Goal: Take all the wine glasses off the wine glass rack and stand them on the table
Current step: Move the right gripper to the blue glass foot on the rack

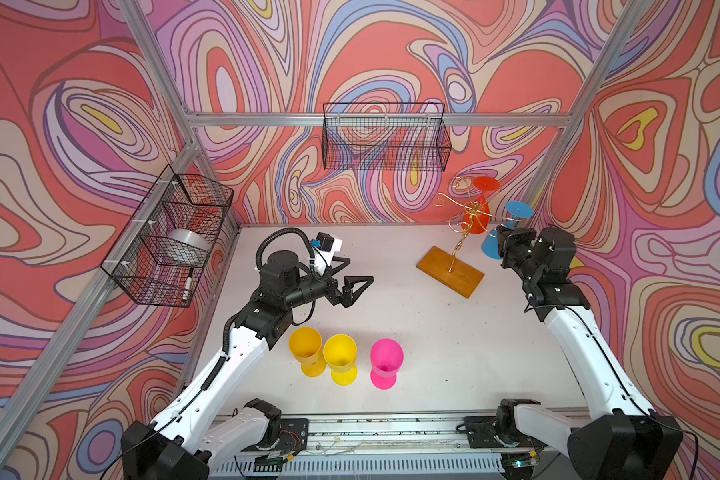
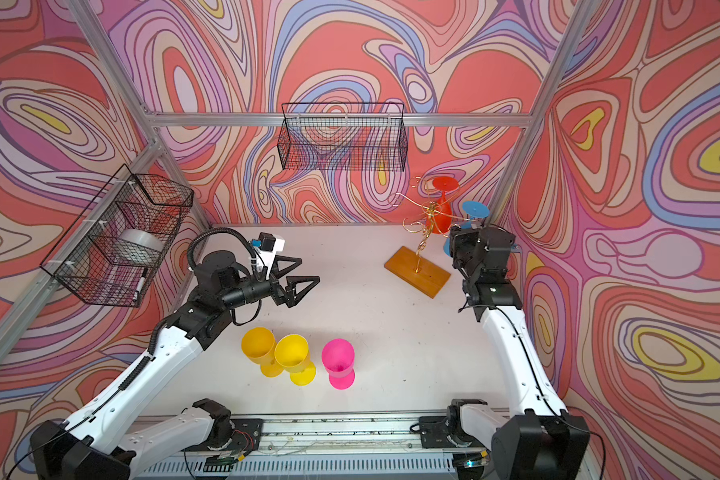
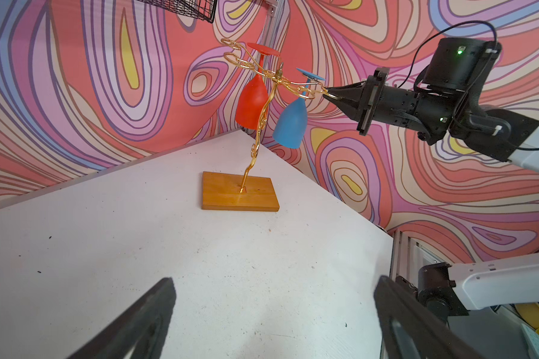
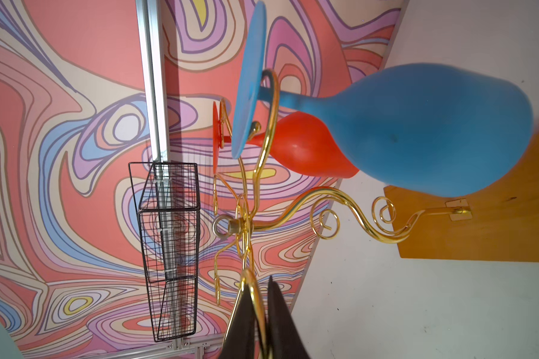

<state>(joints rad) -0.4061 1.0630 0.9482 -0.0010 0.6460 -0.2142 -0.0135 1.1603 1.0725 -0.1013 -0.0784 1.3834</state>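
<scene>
The blue glass point(image 4: 423, 130) hangs near the side, so my right gripper needs to swing the curled end of the rack's gold arm away from that side and let go of it.
The wine glass rack point(image 1: 449, 271) stands at the back right of the table, gold wire arms on an amber base point(image 3: 240, 192). Two wine glasses hang upside down from it: a red one point(image 1: 476, 220) and a blue one point(image 1: 517, 210), the blue one point(image 3: 290, 124) nearer the right arm. My right gripper point(image 4: 259, 289) is shut on the curled end of a gold rack arm beside the blue glass point(image 4: 423, 130), its tips point(image 3: 329, 94) level with the arm. My left gripper point(image 1: 356, 270) hovers open over the table's middle left, nothing between its fingers point(image 3: 156, 307).
Two yellow goblets point(image 1: 306, 347) point(image 1: 340, 357) and a pink one point(image 1: 385, 361) stand upright near the front centre. A black mesh basket point(image 1: 385, 137) hangs on the back wall. Another one point(image 1: 171, 237) on the left wall holds a tape roll and a marker.
</scene>
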